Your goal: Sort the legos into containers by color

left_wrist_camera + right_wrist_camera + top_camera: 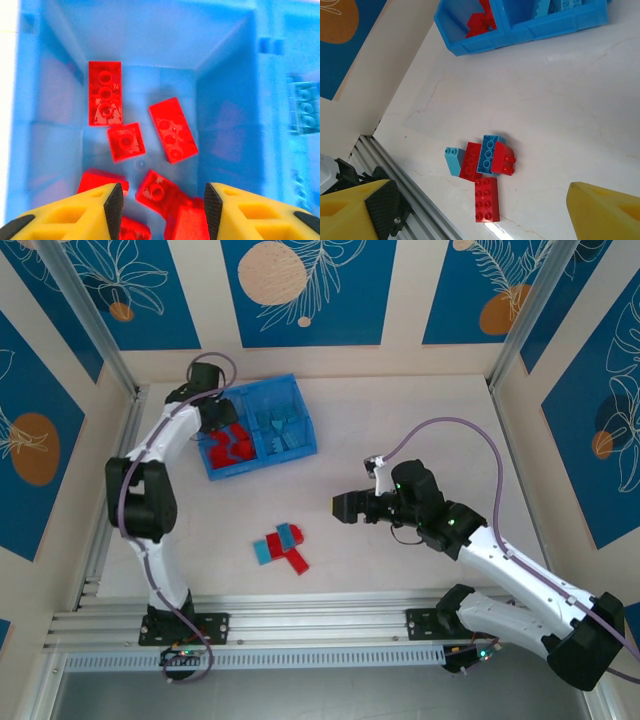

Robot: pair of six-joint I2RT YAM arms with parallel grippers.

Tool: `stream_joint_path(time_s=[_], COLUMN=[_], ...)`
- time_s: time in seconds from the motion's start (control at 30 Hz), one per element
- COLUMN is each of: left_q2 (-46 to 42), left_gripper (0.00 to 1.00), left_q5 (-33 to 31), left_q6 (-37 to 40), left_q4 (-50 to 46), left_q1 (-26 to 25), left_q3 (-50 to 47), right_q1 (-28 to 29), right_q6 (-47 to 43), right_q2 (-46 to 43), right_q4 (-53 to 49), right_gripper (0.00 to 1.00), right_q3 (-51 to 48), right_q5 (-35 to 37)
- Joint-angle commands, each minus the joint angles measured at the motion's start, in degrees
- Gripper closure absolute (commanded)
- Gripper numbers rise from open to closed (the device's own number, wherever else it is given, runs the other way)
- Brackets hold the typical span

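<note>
My right gripper moves open past the red bricks and down onto the small light blue brick [262, 552] at the cluster's end next, because the brick's outer side is clear.
The blue bin [265, 464] stands at the back left. Its left compartment holds several red legos [228, 447] and its right compartment holds light blue ones [280, 430]. My left gripper [224, 423] hangs over the left compartment. Its jaws [163, 200] stand apart above red bricks [172, 129], and one blurred red brick [187, 222] sits between them by the right pad. A loose cluster lies on the table: a red 2x4 brick [486, 200], a light blue brick [489, 154], a small light blue one [453, 159] and two red ones [470, 161]. My right gripper [345, 507] [478, 192] is open to the right of and above it.
An aluminium rail [300, 625] [405, 190] runs along the near table edge, close to the cluster. Another rail [110, 510] lines the left side. Patterned walls enclose the table. The right arm's cable [450, 430] loops above the table's right half.
</note>
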Motion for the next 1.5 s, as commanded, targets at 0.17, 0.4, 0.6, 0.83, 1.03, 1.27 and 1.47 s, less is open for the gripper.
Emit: stream_joint_path(time_s=[0.17,0.4,0.6,0.83,1.03,1.27,1.47], left_q2=[-33.58,-54.61,-66.87,-73.11,-73.23,-74.62,-74.96], left_gripper=[0.54,0.50,0.30,0.07,0.00,0.00,0.00], left_q5=[5.41,6.33,-4.88,-9.32,-10.84,-11.17,-11.94], left_q6=[3.73,18.21,21.48,19.68,19.93,19.44,19.38], left_q4=[5.55,-5.70,-15.12,-13.03,-11.78,-11.51,-11.44], left_q1=[-8.00,-17.32,-17.32,-17.28,-17.28,-17.32,-17.23], left_q3=[-21.05,-31.11,-37.13,-45.96,-46.80,-47.43,-47.68], right_q1=[6.81,18.54,26.08,29.47,29.56,29.55,30.26], right_q6=[1.01,1.25,6.54,3.58,2.68,2.28,1.24], right_q2=[5.48,23.12,37.68,51.92,59.29,63.54,64.96], right_q4=[-0.88,-3.99,-3.34,-8.00,-11.71,-14.11,-14.66], right_gripper=[0.16,0.25,0.37,0.45,0.48,0.49,0.62], right_q3=[3.49,15.02,22.66,34.20,40.43,44.02,45.35], right_q5=[4.93,8.77,17.52,23.14,25.59,25.65,24.65])
